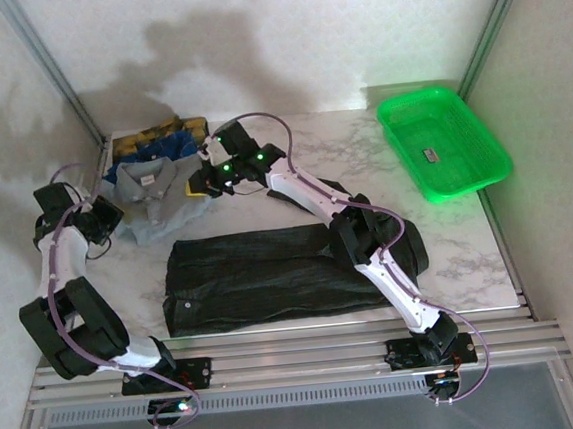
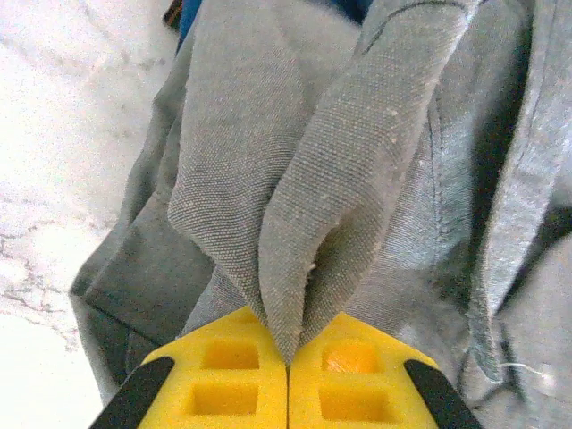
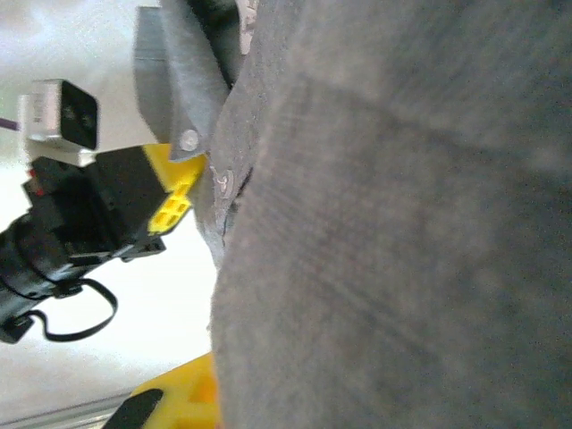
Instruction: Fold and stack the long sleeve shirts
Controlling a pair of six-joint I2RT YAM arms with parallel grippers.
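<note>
The grey-blue shirt goes up and outward in my right gripper next. Then it comes down, released onto the blue and yellow clothes, as these lie outward of the gripper's fingers.
A grey-blue collared button shirt hangs from both grippers over the back left of the table. My left gripper is shut, its yellow pads pinching a raised fold of this shirt at its left edge. My right gripper sits at the shirt's right edge; grey cloth drapes over its jaws, with one yellow pad showing beside it, so it is shut on the shirt. A dark charcoal shirt lies folded flat at the table's middle, under the right arm.
A bright green plastic basket stands at the back right. More clothes in blue and yellow are heaped behind the grey-blue shirt. White walls close in on the left, back and right. Bare marble lies right of the dark shirt.
</note>
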